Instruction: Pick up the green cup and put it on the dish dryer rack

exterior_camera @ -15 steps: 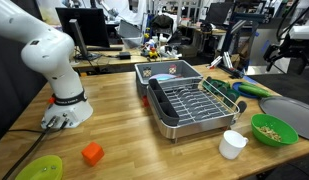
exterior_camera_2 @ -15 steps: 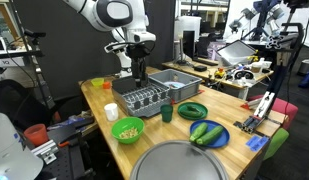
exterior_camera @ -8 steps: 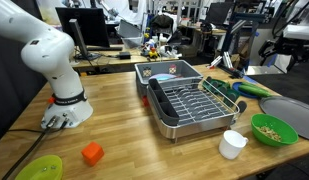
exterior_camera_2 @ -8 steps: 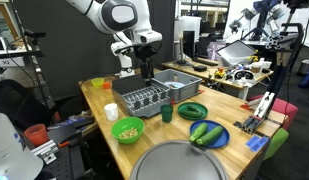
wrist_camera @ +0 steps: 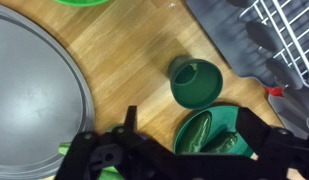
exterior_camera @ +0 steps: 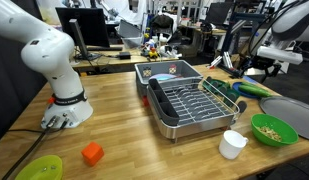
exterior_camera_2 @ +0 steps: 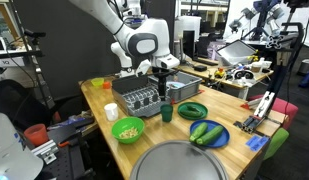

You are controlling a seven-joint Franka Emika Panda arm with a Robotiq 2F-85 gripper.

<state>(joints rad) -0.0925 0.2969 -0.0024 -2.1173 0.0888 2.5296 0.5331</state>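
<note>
The empty green cup stands below my gripper, past the pepper plate, so my gripper moves over and down next, one finger inside its tray-side rim (exterior_camera_2: 166, 109).
The green cup (wrist_camera: 196, 82) stands upright and empty on the wooden table, between the dish dryer rack (wrist_camera: 284, 35) and a green plate with two peppers (wrist_camera: 212, 133). In an exterior view the green cup (exterior_camera_2: 166, 113) is just in front of the rack (exterior_camera_2: 142, 99). My gripper (wrist_camera: 194, 135) is open and empty, hovering above the pepper plate, a little short of the cup. The gripper also shows in both exterior views (exterior_camera_2: 166, 82) (exterior_camera: 258, 62), up in the air beside the rack (exterior_camera: 184, 100). The cup is visible in the wrist view.
A grey tub (exterior_camera: 164, 72) sits behind the rack. A white cup (exterior_camera: 232, 145), a lime-green bowl (exterior_camera: 274, 130) and a large round grey tray (wrist_camera: 34, 90) are near. A blue plate with green vegetables (exterior_camera_2: 207, 134) lies beside the green plate (exterior_camera_2: 191, 110).
The arm has shifted a little on the side where the green cup stands, and has come lower. The gripper stays open and empty.
</note>
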